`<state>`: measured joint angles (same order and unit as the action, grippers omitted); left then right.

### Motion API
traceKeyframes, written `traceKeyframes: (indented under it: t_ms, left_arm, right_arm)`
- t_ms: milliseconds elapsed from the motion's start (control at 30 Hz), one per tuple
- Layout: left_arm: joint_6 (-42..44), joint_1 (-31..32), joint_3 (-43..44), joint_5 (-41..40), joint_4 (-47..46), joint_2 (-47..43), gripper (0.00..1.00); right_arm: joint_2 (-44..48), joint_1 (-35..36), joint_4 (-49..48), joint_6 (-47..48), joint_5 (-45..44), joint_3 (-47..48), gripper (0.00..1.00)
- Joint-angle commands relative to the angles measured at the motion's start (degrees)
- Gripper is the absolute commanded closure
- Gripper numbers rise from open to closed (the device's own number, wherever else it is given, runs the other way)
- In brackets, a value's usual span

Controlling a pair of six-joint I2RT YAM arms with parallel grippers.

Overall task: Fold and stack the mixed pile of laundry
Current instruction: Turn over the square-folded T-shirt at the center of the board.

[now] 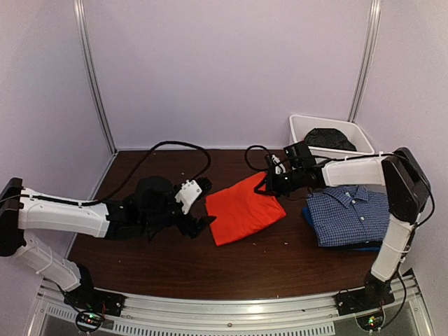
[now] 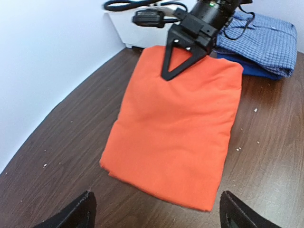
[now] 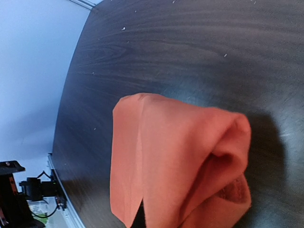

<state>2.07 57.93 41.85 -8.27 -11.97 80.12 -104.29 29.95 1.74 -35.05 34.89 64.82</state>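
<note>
The right gripper lifts and flips the T-shirt [image 1: 241,208] next, moving left in the top view and down to the tabletop, as the T-shirt's plain side faces up.
The bright orange T-shirt [image 1: 241,208] hangs folded from my right gripper over mid-table; in the left wrist view the same T-shirt [image 2: 175,118] fills the centre. My right gripper [image 1: 266,187] is shut on its far edge, and the cloth [image 3: 180,166] bunches up over the fingers there. My left gripper [image 1: 208,203] stands open just off the shirt's near-left edge, with nothing between its fingers [image 2: 78,213]. At the right, the blue-and-white checked shirt [image 1: 350,213] lies folded on top of a blue piece [image 2: 251,66]. A black garment [image 1: 329,138] sits in the tub.
The white plastic tub [image 1: 301,129] stands at the back right against the wall. A black cable [image 1: 175,147] loops over the back left of the brown table [image 1: 280,259]. Pale walls close in on the left, back and right.
</note>
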Motion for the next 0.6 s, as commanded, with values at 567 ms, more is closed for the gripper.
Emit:
traceKeyframes:
  t_ms: [567]
  left_arm:
    - [-15.1,-13.1,-7.9,-11.8,10.2,-19.2,0.02]
  right_arm:
    - [-21.9,8.5,59.7,44.0,-53.9,62.2,1.00]
